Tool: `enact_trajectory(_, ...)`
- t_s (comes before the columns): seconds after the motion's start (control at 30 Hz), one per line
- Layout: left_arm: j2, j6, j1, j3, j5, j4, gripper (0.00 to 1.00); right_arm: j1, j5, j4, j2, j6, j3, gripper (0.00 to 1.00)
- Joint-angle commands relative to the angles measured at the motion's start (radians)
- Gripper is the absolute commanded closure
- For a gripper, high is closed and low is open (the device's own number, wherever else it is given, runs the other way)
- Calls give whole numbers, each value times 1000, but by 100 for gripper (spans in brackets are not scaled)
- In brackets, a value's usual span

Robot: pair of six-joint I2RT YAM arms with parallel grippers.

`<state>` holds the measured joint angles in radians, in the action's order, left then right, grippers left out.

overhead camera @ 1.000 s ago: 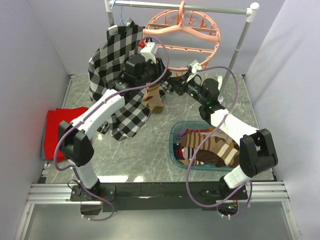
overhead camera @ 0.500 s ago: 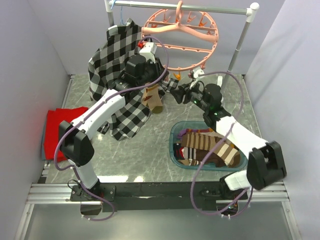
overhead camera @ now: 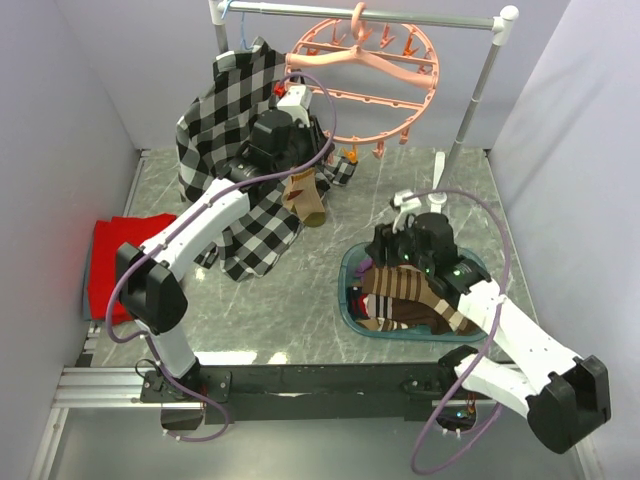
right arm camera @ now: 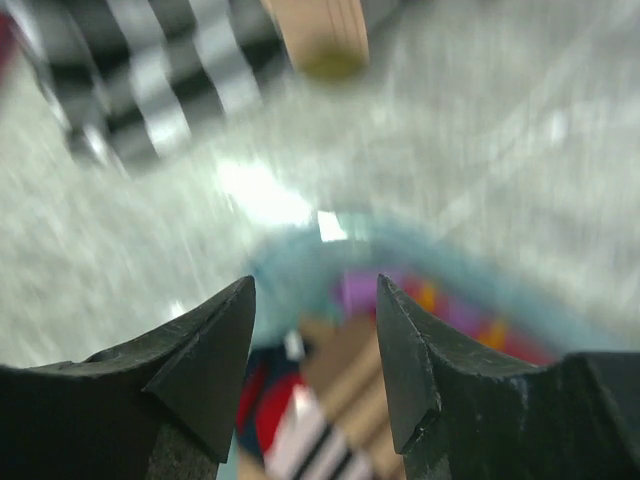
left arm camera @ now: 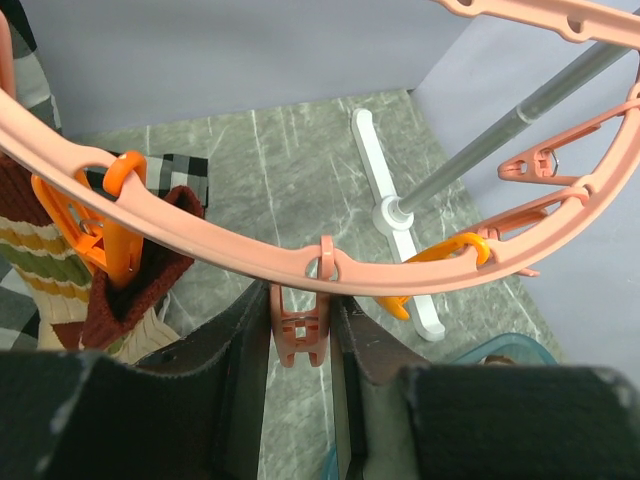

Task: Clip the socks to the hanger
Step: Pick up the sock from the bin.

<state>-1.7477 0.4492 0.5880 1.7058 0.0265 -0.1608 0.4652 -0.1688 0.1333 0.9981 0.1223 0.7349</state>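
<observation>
The right gripper drops down into the teal basin next, open fingers astride the brown cuff of the striped sock (overhead camera: 372, 279) (right arm camera: 343, 352), since that sock end lies on top of the sock pile.
The salmon-pink hanger (overhead camera: 400, 72) hangs from the rail, and its ring (left arm camera: 230, 245) crosses the left wrist view. My left gripper (overhead camera: 330, 168) (left arm camera: 300, 310) is shut on a small pink clip (left arm camera: 300, 338) that dangles from the ring. To its left, one striped sock (overhead camera: 307, 198) (left arm camera: 40, 250) hangs from an orange clip (left arm camera: 110, 230). More striped socks (overhead camera: 420, 295) lie in a teal basin (overhead camera: 348, 272). My right gripper (overhead camera: 385, 250) (right arm camera: 315, 290) hovers open over that basin's far left rim with nothing between its fingers. The right wrist view is blurred.
A black-and-white plaid shirt (overhead camera: 230, 110) hangs at the rail's left end beside my left arm. A red cloth (overhead camera: 110, 255) lies at the table's left edge. The grey rail (overhead camera: 370, 12) spans the back, with its right post (overhead camera: 475, 90) and white foot (left arm camera: 400, 215).
My right arm has pulled back from the hanger to above the basin, and its jaws have opened. My left gripper has closed tighter on the pink clip and stayed in place.
</observation>
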Motion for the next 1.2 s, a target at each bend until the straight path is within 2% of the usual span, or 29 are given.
enact_trajectory(0.0,48,-7,10,49,-51,-43,84,4,9,250,-35,-32,1,43)
enact_trajectory(0.1,56,-6,9,51,-62,-57,84,10,5,285,-4,-82,38,46)
enact_trajectory(0.2,57,-9,10,64,-69,-77,84,23,38,382,103,-113,125,47)
enact_trajectory(0.3,60,-7,10,69,-69,-85,84,78,115,419,183,-171,159,50)
enact_trajectory(0.43,68,-6,13,61,-69,-86,84,133,166,416,258,-178,155,54)
enact_trajectory(0.7,74,-7,15,54,-73,-89,85,184,261,433,430,-176,185,55)
enact_trajectory(0.83,73,-7,15,49,-73,-89,85,205,299,443,485,-182,198,68)
enact_trajectory(0.9,71,-7,16,49,-69,-92,85,216,314,451,497,-182,201,72)
enact_trajectory(0.97,74,-7,16,46,-66,-89,85,222,325,457,499,-179,202,80)
enact_trajectory(1.03,79,-12,16,48,-68,-89,85,224,341,473,479,-164,207,90)
enact_trajectory(1.17,83,-17,16,51,-65,-91,85,224,330,505,387,-151,221,100)
